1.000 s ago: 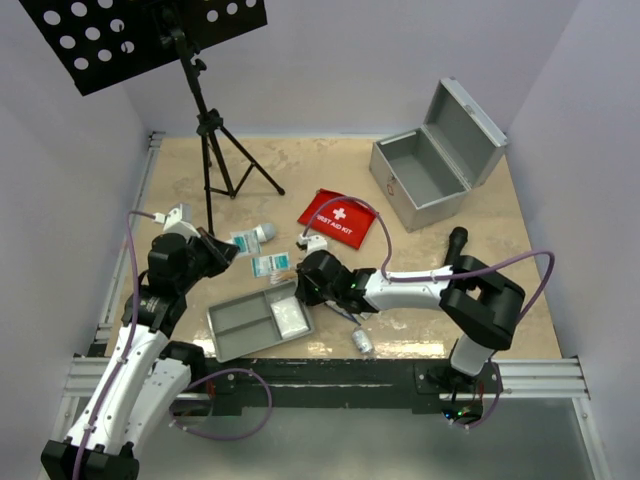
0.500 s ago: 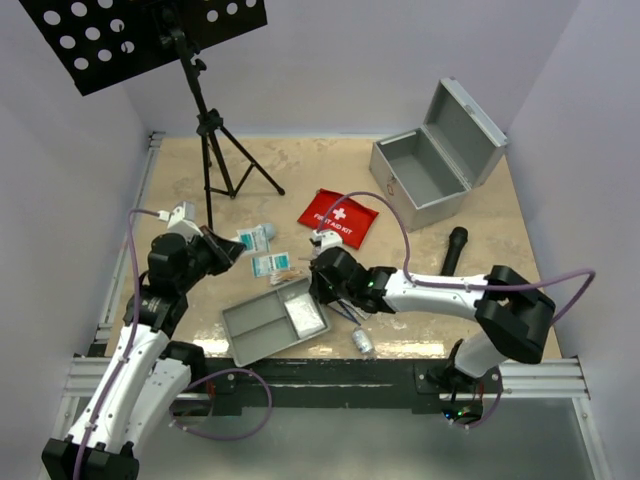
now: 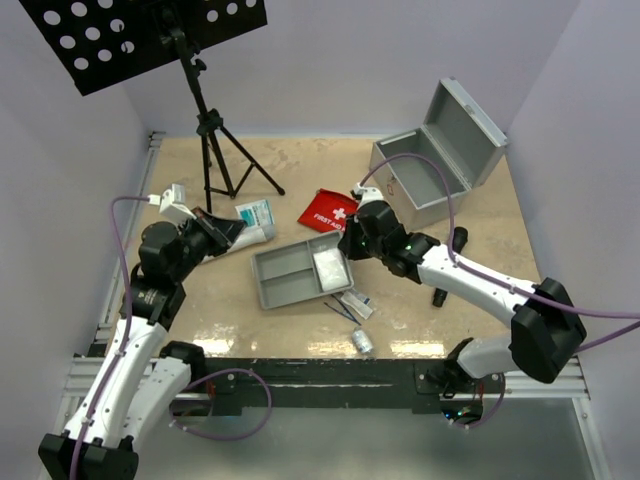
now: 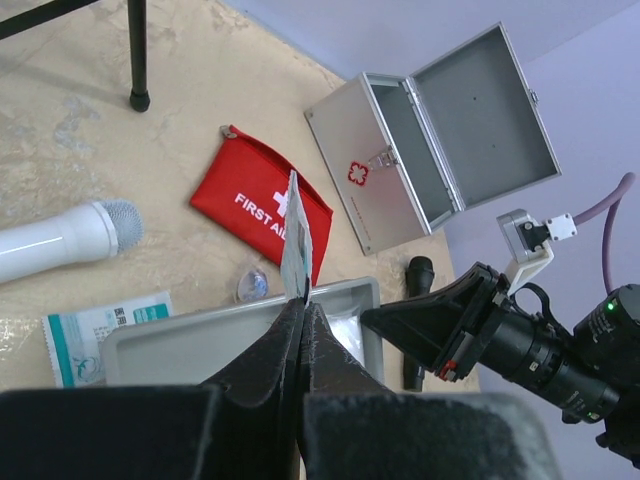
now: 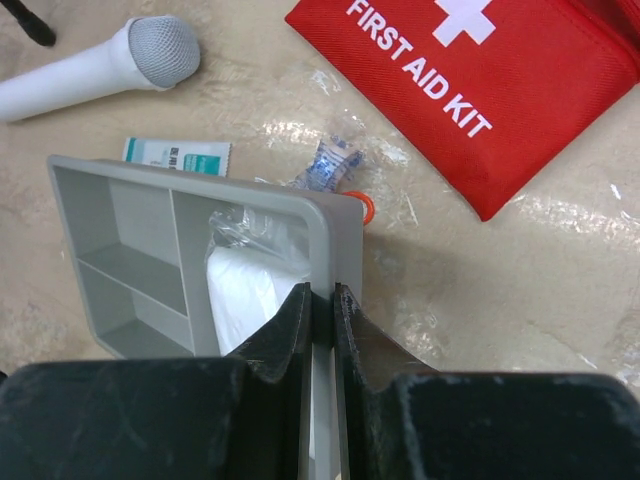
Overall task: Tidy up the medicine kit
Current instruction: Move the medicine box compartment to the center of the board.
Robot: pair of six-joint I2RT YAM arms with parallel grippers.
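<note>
My right gripper takes the tray (image 3: 290, 278) down and to its right in the top view next, since bare tabletop lies there, then releases the tray's side.
The grey divided tray (image 3: 290, 278) hangs mid-table with my right gripper (image 3: 350, 245) shut on its right wall (image 5: 345, 240). A white plastic-wrapped pad (image 5: 250, 290) lies in its nearest compartment. My left gripper (image 4: 302, 300) is shut on a thin white-and-teal packet (image 3: 256, 214), seen edge-on as a strip (image 4: 296, 235) in the left wrist view. The red "FIRST AID KIT" pouch (image 3: 325, 210) lies flat just beyond the tray. At the back right stands the silver case (image 3: 425, 175), its lid raised and the inside bare.
A black tripod stand (image 3: 215, 140) rises at the back left. A white tube with a grey head (image 5: 95, 62), a teal packet (image 5: 176, 154) and a small wrapper (image 5: 330, 165) lie by the tray. Small supplies (image 3: 356, 305) and a black cylinder (image 3: 457, 238) sit toward the front right.
My right gripper has carried the tray from the front left toward the pouch and case. My left gripper has moved slightly back and up with its packet.
</note>
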